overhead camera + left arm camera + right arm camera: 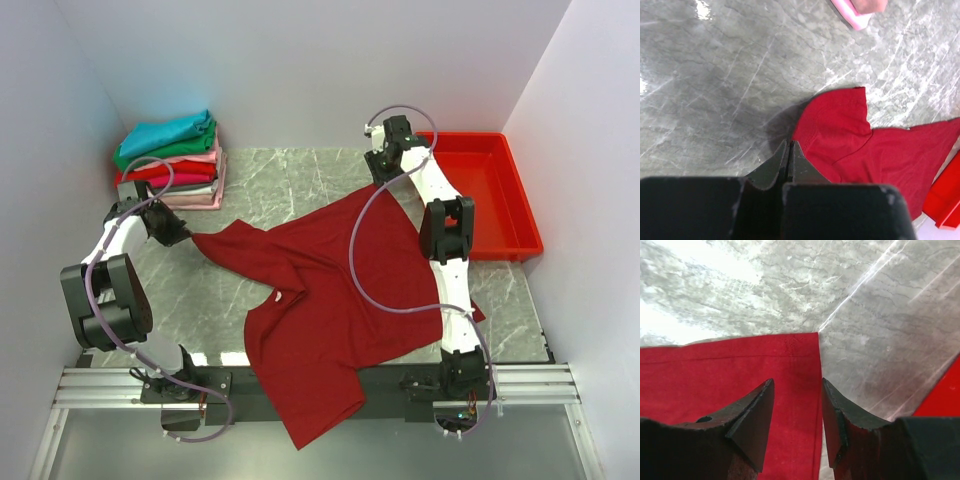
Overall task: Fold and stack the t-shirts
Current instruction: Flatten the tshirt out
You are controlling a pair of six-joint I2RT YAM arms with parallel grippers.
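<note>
The shirt's hemmed far corner (373, 188) (807, 351) lies just below my right gripper, ahead of its open fingers, so the gripper will move down onto it and close.
A large dark red t-shirt (320, 290) lies spread and rumpled across the marble table, its small white neck label (278, 296) showing and its lower part hanging over the near edge. My left gripper (180, 235) is at the tip of the left sleeve, which is drawn out toward it. In the left wrist view the jaws (788, 143) are shut, with the edge of the red cloth (850, 130) at their tips. My right gripper (383, 172) is at the shirt's far corner. It stands open (797, 382), its fingers straddling the hemmed corner edge of the cloth (740, 370).
A stack of folded t-shirts (170, 160), teal on top and pink at the bottom, stands at the back left; its pink corner (860, 10) shows near the left gripper. A rigid red tray (525, 235) sits at the right, close to the right arm.
</note>
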